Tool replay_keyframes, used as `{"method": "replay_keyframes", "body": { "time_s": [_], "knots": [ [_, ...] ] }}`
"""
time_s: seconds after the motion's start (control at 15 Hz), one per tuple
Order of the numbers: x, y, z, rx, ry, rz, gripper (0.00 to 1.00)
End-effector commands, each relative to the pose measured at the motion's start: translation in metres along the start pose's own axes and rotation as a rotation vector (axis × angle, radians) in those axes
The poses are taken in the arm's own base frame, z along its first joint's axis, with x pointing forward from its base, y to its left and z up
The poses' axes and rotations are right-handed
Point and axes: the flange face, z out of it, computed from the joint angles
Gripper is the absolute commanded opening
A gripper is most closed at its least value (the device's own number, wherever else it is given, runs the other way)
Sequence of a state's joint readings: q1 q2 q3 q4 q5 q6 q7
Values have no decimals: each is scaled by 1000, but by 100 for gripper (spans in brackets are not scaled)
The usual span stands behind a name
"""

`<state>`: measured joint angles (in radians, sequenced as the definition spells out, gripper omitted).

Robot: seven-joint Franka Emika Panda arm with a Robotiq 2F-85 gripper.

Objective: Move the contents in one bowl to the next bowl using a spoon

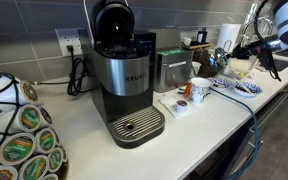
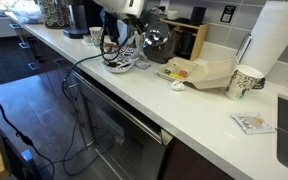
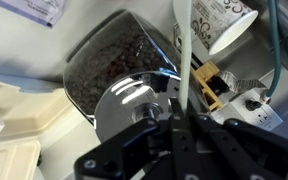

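Note:
The white spoon's handle goes down with my gripper toward the blue-patterned bowl (image 1: 246, 89) next and is released there. The bowl stands open lower down and nearer my base, by the counter's front edge.
In the wrist view my gripper (image 3: 184, 112) is shut on the handle of a white spoon (image 3: 183, 45), which runs up the picture; its scoop end is out of view. Under it lies a clear container (image 3: 109, 62) full of dark brown coffee beans. A shiny, rounded metal lid is on it. In an exterior view the gripper (image 2: 114, 38) hangs just above the bowls (image 2: 120, 63) on the white counter. In an exterior view the arm (image 1: 269, 35) is at the far right.
A Keurig coffee machine (image 1: 124, 80), a white mug (image 1: 199, 90) and a rack of pods (image 1: 19, 140) stand on the counter. A foam box (image 2: 199, 72), a paper cup (image 2: 246, 80), a paper towel roll (image 2: 281, 40) and cables (image 2: 84, 70) are near.

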<state>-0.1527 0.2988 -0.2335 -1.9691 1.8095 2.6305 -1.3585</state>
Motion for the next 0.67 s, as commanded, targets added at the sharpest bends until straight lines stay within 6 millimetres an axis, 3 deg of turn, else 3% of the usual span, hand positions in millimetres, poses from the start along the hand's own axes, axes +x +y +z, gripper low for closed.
{"method": "replay_keyframes", "body": {
  "time_s": [0.0,0.2,0.33,0.6],
  "knots": [
    [-13,44,-25,160,-77,97,1],
    [-24,85,-36,272,-173,155,1],
    [-28,100,-44,312,-232,179,1],
    [-37,114,-42,301,-279,218,1]
  ]
}}
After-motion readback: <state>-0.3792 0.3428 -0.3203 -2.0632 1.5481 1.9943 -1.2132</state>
